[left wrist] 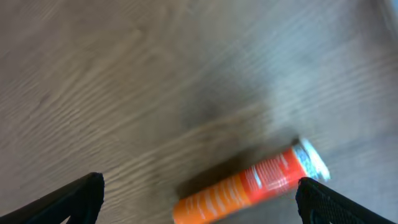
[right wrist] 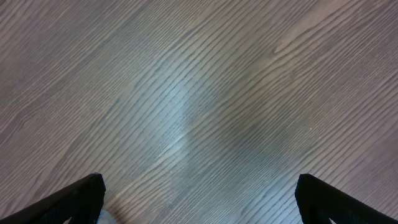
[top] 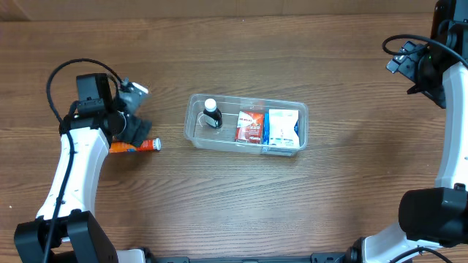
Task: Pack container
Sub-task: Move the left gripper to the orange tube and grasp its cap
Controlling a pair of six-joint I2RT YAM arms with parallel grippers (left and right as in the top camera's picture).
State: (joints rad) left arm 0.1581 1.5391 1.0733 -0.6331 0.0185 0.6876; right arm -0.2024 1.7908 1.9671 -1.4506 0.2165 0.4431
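Note:
The orange tube (top: 134, 147) (left wrist: 246, 189) still lies on the tabletop below my left gripper's spread fingers, which have yet to hold it, so they should next move down and slightly back onto the orange tube's capped end.
The clear plastic container (top: 197, 135) sits mid-table. It holds a small dark bottle with a white cap (top: 211, 113), a red packet (top: 250, 126) and a white and blue box (top: 284, 128). An orange tube with a white cap (top: 139, 146) lies on the table left of the container. My left gripper (top: 132, 131) hovers over the tube, open. In the left wrist view the tube (left wrist: 249, 186) lies between the spread fingers (left wrist: 199, 199), not held. My right gripper (top: 409, 64) is at the far right, open and empty over bare wood (right wrist: 199, 199).
The wooden table (top: 329, 212) surrounds the container. The left arm's cable (top: 58, 73) loops above the left arm. The right arm (top: 453, 146) runs down the right edge.

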